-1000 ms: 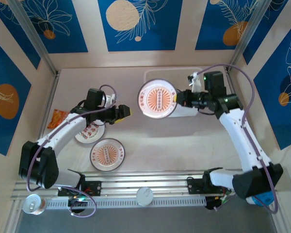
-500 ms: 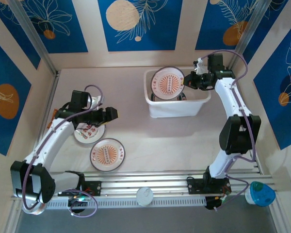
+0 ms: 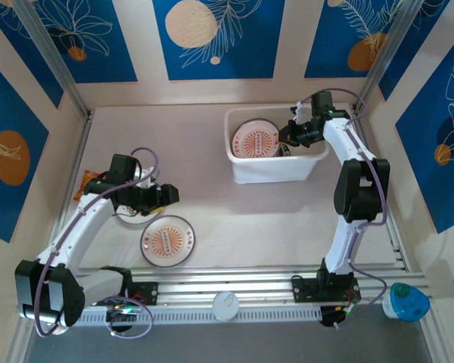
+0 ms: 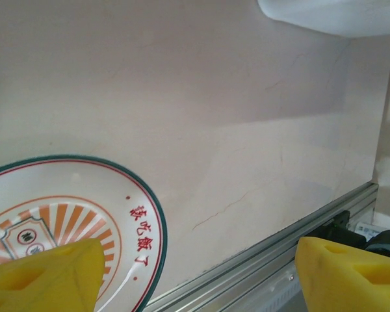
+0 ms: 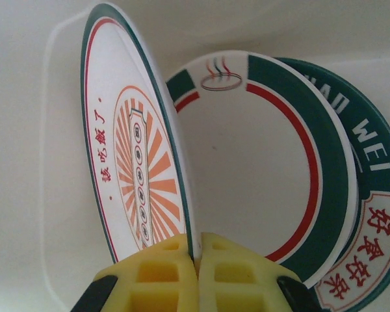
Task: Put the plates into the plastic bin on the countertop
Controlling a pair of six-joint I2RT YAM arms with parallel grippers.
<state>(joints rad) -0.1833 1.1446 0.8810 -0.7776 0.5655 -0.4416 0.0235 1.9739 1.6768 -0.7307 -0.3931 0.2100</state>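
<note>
The sunburst plate is still on edge. My right gripper should lower the plate toward the green-rimmed plates in the bin (image 5: 260, 156) and then open.
My right gripper (image 3: 290, 136) reaches into the white plastic bin (image 3: 272, 171) at the back right. It is shut on the rim of an orange-sunburst plate (image 5: 133, 149), which it holds on edge over two green-rimmed plates (image 5: 279, 162) lying in the bin. The held plate (image 3: 256, 141) shows in the top view too. My left gripper (image 3: 165, 194) hangs open and empty over the countertop (image 3: 234, 219), its yellow fingers (image 4: 45, 276) spread wide. A sunburst plate (image 3: 168, 240) lies just below it. The left arm partly hides another plate (image 3: 127, 218).
An orange snack packet (image 3: 91, 184) lies at the left by the wall. The metal rail (image 3: 234, 286) runs along the near edge, with a round tin (image 3: 225, 305) on it and a blue cup (image 3: 408, 301) at the right.
The right arm swung the plate from above the countertop back into the bin and lowered it. The left gripper drew back left and down, towards the plates on the countertop.
</note>
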